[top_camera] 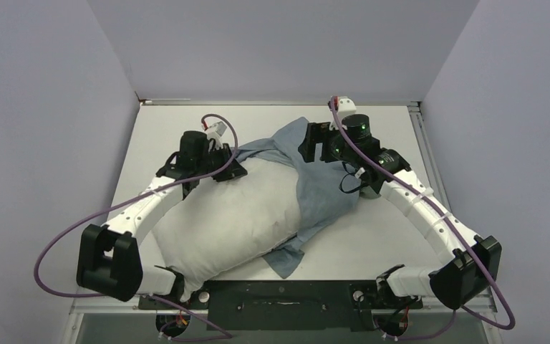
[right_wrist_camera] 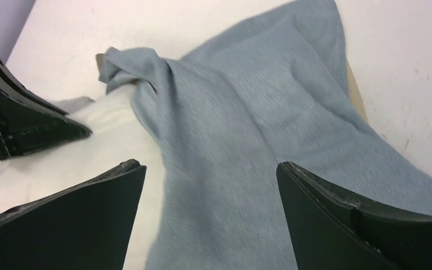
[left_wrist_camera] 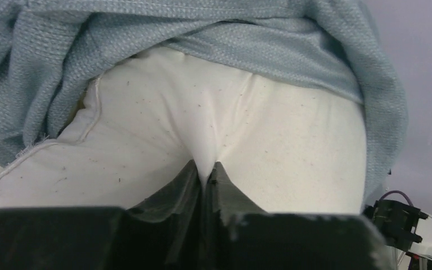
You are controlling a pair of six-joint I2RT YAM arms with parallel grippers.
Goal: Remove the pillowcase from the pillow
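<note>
The pillowcase [top_camera: 315,190] still covers the end of the pillow. My left gripper needs to pull the pinched pillow fabric toward the bare tabletop to its left [top_camera: 154,140] in the top view next, then let go.
The white pillow [top_camera: 222,218] lies slanted across the table's left and middle. The grey-blue pillowcase [top_camera: 315,190] is bunched over its far right end and trails to the table in front. My left gripper [top_camera: 235,170] sits at the pillow's far end, shut on a pinch of white pillow fabric [left_wrist_camera: 207,163], with pillowcase [left_wrist_camera: 230,39] bunched beyond. My right gripper [top_camera: 316,145] hovers over the pillowcase's far part, jaws wide open and empty, with the grey-blue cloth [right_wrist_camera: 225,169] between and below its fingers. The left gripper's fingers [right_wrist_camera: 28,126] show at that view's left.
The table [top_camera: 394,236] is white, with grey walls on three sides. Purple cables loop from both arms. A black mounting bar [top_camera: 279,301] runs along the near edge between the arm bases.
</note>
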